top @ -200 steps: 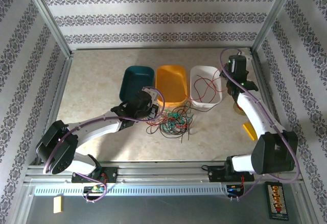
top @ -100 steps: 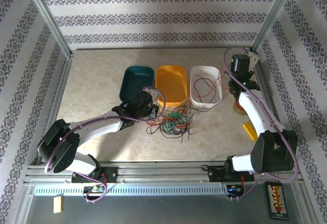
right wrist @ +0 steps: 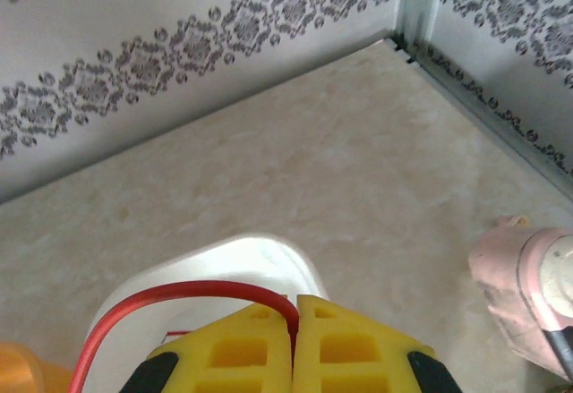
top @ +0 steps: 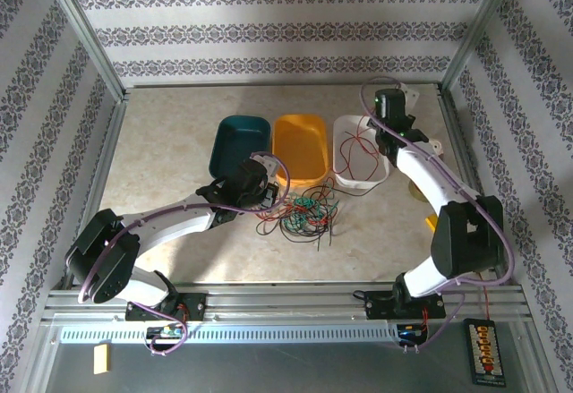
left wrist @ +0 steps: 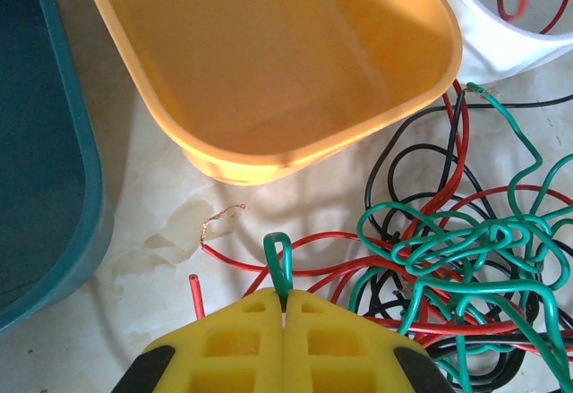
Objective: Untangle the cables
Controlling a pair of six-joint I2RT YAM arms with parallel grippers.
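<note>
The red cable (top: 358, 147) should go down next with my right gripper toward the bottom of the white bin, which is below the gripper, and be released there, because red cable is already inside.
A tangle of thin red, green and black cables (top: 304, 216) lies on the table in front of the bins; the same tangle of cables (left wrist: 466, 259) fills the right of the left wrist view. My left gripper (left wrist: 284, 308) is shut on a small loop of green cable (left wrist: 279, 263) at the tangle's left edge, seen from above as the left gripper (top: 266, 192). My right gripper (right wrist: 295, 317) is shut on a red cable (right wrist: 179, 299) that arcs left over the white bin (right wrist: 233, 268). From above the right gripper (top: 380, 138) hangs over that white bin (top: 361, 178), where red cable (top: 358, 147) lies.
A teal bin (top: 240, 142) and an orange bin (top: 300, 147) stand left of the white one; both look empty. A pale reel (right wrist: 528, 294) sits at the right of the right wrist view. A small yellow object (top: 437, 230) lies near the right arm. Frame posts and walls ring the table.
The right arm has swung left from the table's right edge to above the white bin, red cable in its grip. The left arm and the tangle have stayed put.
</note>
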